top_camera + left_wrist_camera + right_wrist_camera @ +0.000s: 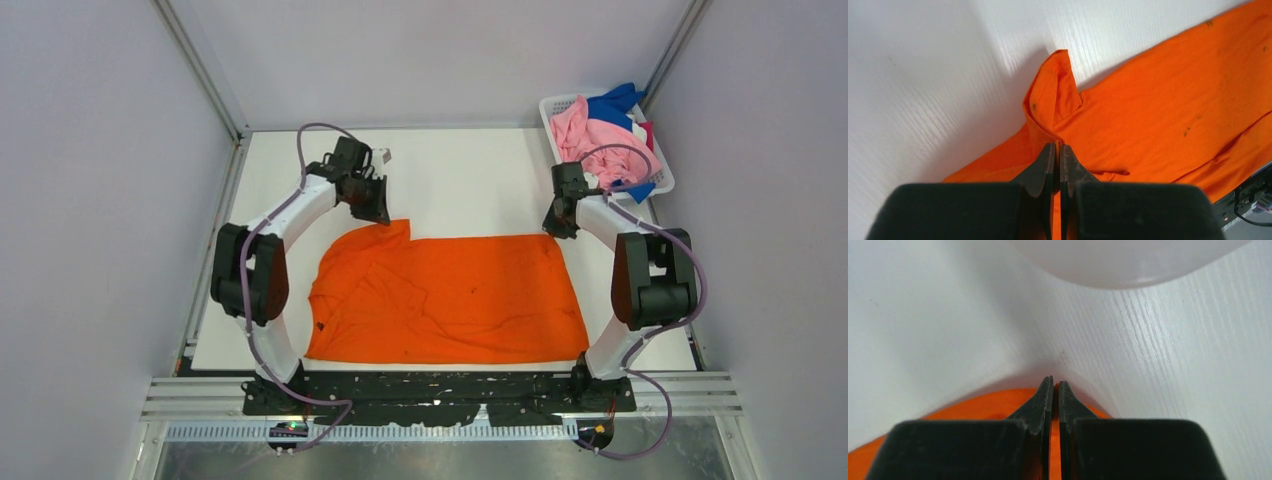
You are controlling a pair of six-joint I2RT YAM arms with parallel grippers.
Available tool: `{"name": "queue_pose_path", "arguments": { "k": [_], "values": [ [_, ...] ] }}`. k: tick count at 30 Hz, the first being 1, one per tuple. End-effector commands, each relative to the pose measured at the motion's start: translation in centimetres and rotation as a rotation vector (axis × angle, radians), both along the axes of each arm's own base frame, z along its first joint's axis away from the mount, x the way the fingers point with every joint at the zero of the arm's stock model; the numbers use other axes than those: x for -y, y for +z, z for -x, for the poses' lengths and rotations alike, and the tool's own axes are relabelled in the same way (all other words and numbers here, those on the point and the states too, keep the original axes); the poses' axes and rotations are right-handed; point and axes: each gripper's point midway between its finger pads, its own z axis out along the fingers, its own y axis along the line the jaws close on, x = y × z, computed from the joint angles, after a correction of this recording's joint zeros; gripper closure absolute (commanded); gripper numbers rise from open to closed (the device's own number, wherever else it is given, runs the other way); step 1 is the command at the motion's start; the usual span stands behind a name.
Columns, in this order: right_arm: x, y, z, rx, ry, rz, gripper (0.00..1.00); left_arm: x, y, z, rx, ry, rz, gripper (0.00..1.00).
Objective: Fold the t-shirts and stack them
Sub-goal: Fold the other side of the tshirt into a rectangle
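Observation:
My left gripper holds the pinched fold of the partly folded t-shirt and will carry it back over the t-shirt toward its near edge next, then release.
A bright orange t-shirt (450, 300) lies spread on the white table, its far left corner pulled up into a peak. My left gripper (372, 212) is shut on that far left edge; in the left wrist view the fingers (1056, 150) pinch a raised fold of the orange t-shirt (1158, 100). At the shirt's far right corner my right gripper (556, 228) is shut on the cloth, with the orange t-shirt (983, 407) showing between and under its jaws (1055, 385). Pink and blue t-shirts (600, 135) lie heaped in the basket.
A white mesh basket (660, 172) stands at the table's back right corner, just behind my right arm. Bare white tabletop (460, 180) stretches beyond the shirt to the back wall. Grey walls close in on both sides.

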Motion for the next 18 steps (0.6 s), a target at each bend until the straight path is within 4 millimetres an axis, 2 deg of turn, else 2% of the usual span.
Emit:
{"name": "queue_pose_path", "arguments": {
  "k": [1, 11, 12, 18],
  "values": [
    [-0.8, 1.9, 0.2, 0.072, 0.039, -0.007, 0.95, 1.1, 3.1, 0.9, 0.091, -0.067, 0.064, 1.0],
    [-1.2, 3.5, 3.7, 0.078, 0.077, 0.001, 0.95, -0.5, 1.9, 5.8, 0.082, -0.049, 0.045, 1.0],
    [-1.1, 3.0, 4.5, 0.062, 0.079, 0.001, 0.95, -0.7, 1.9, 6.4, 0.081, -0.044, 0.047, 1.0],
    [-1.0, 4.3, 6.8, 0.085, 0.09, -0.004, 0.95, -1.0, 2.5, 9.5, 0.121, -0.045, 0.073, 1.0]
  ]
}}
